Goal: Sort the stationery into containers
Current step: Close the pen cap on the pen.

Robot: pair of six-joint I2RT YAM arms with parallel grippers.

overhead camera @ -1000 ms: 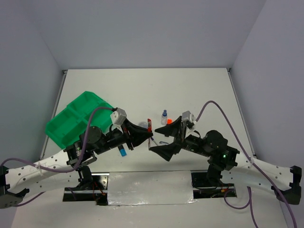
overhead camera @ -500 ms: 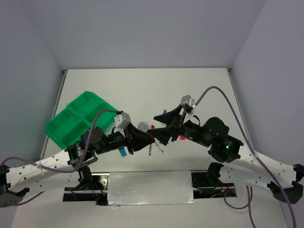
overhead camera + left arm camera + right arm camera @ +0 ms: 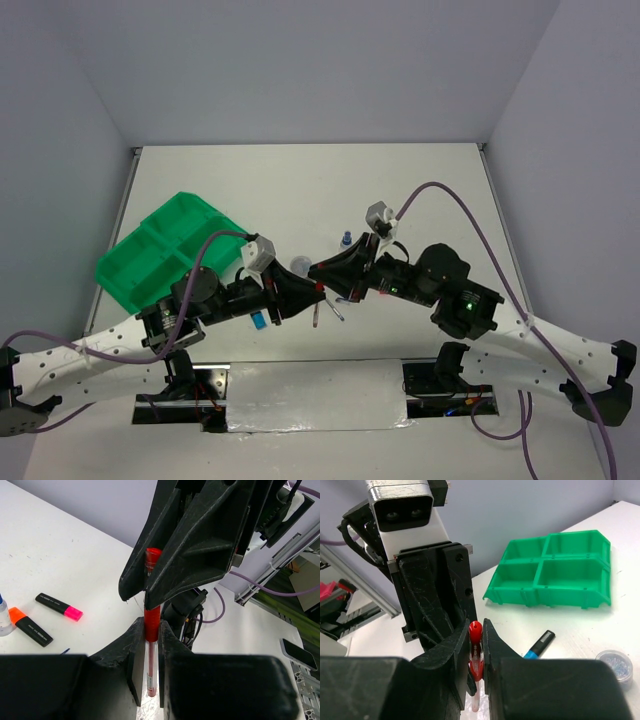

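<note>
The pen goes left in the top view with my left gripper next, then down for release, since the tub-side section of the tray lies lower on that side.
A thin red pen (image 3: 318, 291) hangs above the table between both arms. My left gripper (image 3: 303, 297) is shut on its red grip (image 3: 151, 630). My right gripper (image 3: 326, 274) is shut on the red cap end (image 3: 475, 632), its fingers (image 3: 200, 545) closed on the cap from either side. The green four-compartment tray (image 3: 160, 255) stands at the left, also in the right wrist view (image 3: 540, 597). On the table lie a blue-ended highlighter (image 3: 539, 644), a round clear tub (image 3: 614, 662), a pink-ended highlighter (image 3: 59, 606), an orange-ended highlighter (image 3: 30, 626) and a small blue-capped bottle (image 3: 346, 240).
A thin pen (image 3: 336, 309) lies on the table under the two grippers. The blue-ended highlighter (image 3: 258, 320) lies just below the left arm. White walls close the table at the back and sides.
My right gripper moved left from beside the bottle to the red pen and closed on its cap. The left gripper kept hold of the pen and hardly moved.
</note>
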